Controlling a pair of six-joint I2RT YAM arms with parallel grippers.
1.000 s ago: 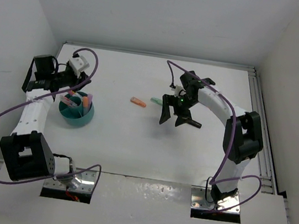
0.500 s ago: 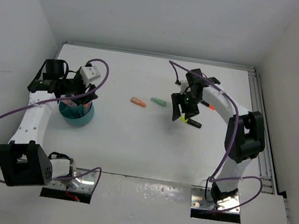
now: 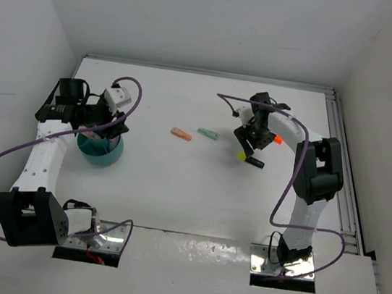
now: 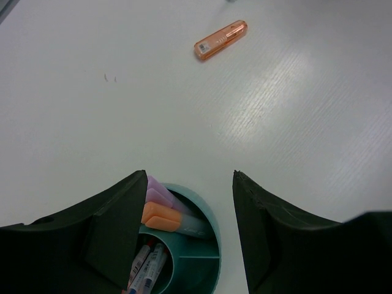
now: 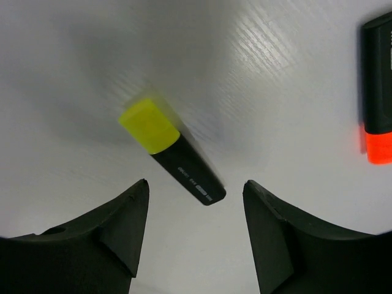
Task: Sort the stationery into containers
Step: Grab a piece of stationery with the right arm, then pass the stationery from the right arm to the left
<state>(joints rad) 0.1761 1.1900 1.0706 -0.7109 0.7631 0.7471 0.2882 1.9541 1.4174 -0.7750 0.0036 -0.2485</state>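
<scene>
I need to tilt my empty left gripper level and bring it to the right in the top view, because the yellow cap is the end of the highlighter nearer that gripper.
The teal bowl (image 3: pixel 99 149) (image 4: pixel 212 215) sits at the left. It holds purple highlighters (image 4: pixel 157 187), orange highlighters (image 4: pixel 163 218) and pens (image 4: pixel 147 269). My left gripper (image 3: pixel 107 132) (image 4: pixel 190 174) hangs open just above the bowl's rim, with nothing between its fingers. An orange highlighter (image 3: pixel 181 134) (image 4: pixel 221 40) and a mint green one (image 3: pixel 207 133) lie mid-table. My right gripper (image 3: pixel 248 147) (image 5: pixel 195 182) is open, pointing down over the end of a black highlighter with a yellow cap (image 3: pixel 250 159) (image 5: pixel 174 162), its fingers apart from it. A black marker with an orange cap (image 3: pixel 275 138) (image 5: pixel 376 92) lies beside it.
White walls close the table on the left, back and right. A metal rail (image 3: pixel 340 160) runs along the right edge. Purple cables loop off both arms.
My left gripper has opened over the bowl and shifted a little to the right. My right gripper has moved right and down over the yellow-capped highlighter, its jaws somewhat narrower.
</scene>
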